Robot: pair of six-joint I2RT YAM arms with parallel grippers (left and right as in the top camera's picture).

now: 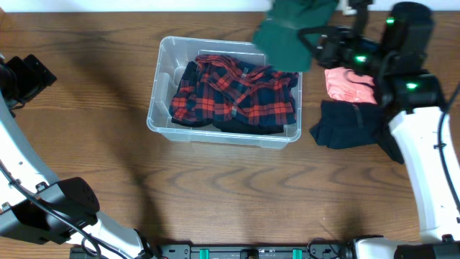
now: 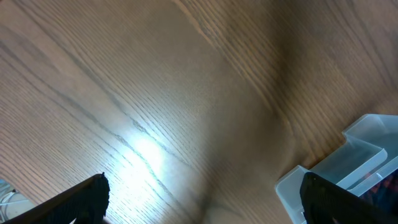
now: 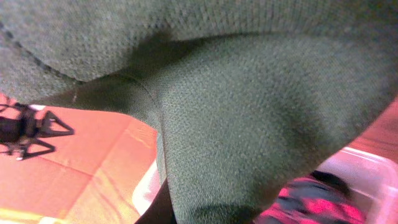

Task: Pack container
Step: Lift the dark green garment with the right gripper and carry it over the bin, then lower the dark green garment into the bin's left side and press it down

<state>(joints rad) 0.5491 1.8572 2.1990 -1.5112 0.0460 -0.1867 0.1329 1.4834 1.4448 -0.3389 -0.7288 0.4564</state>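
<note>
Next, my right gripper moves down and to the left in the overhead view to the plaid garment's opposite end (image 1: 191,83) and releases the green garment (image 1: 291,32).
The clear plastic container (image 1: 167,86) sits mid-table with a red and navy plaid garment (image 1: 233,93) folded inside. My right gripper (image 1: 316,39) is shut on a dark green garment (image 1: 291,32) and holds it above the container's far right corner. In the right wrist view the green cloth (image 3: 236,106) fills the frame and hides the fingers; the plaid garment (image 3: 311,202) and the container's rim (image 3: 367,171) show below it. My left gripper (image 2: 202,199) is open and empty over bare table, with a corner of the container (image 2: 348,168) at its right.
A pink garment (image 1: 348,83) and a dark navy garment (image 1: 352,126) lie on the table right of the container, beside the right arm. The left arm's base (image 1: 43,208) is at the front left.
</note>
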